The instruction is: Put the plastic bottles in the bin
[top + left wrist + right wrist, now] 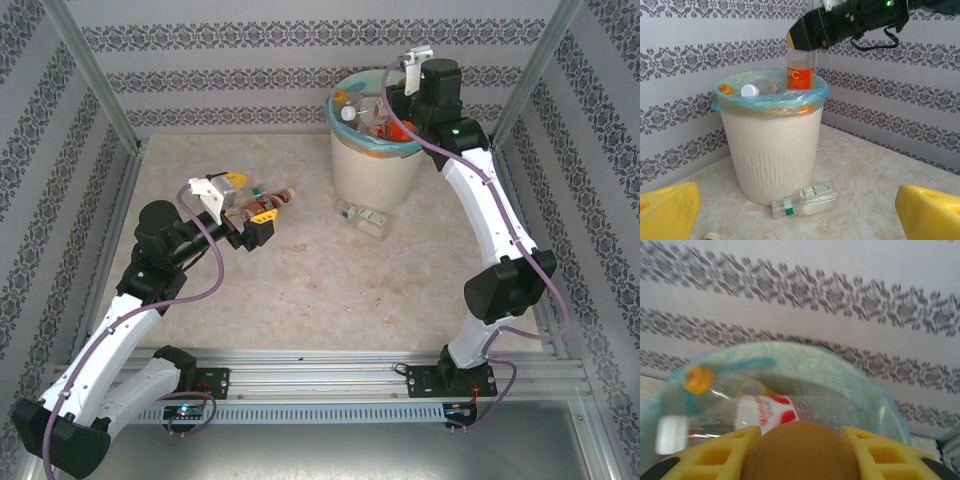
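The upright orange-labelled bottle hangs inside the liner's rim, so the robot's right gripper needs to lower it beside the red-and-white labelled bottle and then let it go.
The cream-white bin with its teal liner stands at the back of the table and holds several bottles. My right gripper hangs over its rim, shut on an upright orange-labelled bottle. In the right wrist view the yellow fingers clamp that bottle's brown cap above a red-and-white labelled bottle inside the bin. A clear bottle with a green-and-white label lies on its side against the bin's base. My left gripper is open and empty, facing it. Another bottle lies by the left gripper.
Patterned walls with metal corner posts close in the table on three sides. A small pale cap end pokes in at the bottom edge of the left wrist view. Bare marbled tabletop stretches between the arms and the bin.
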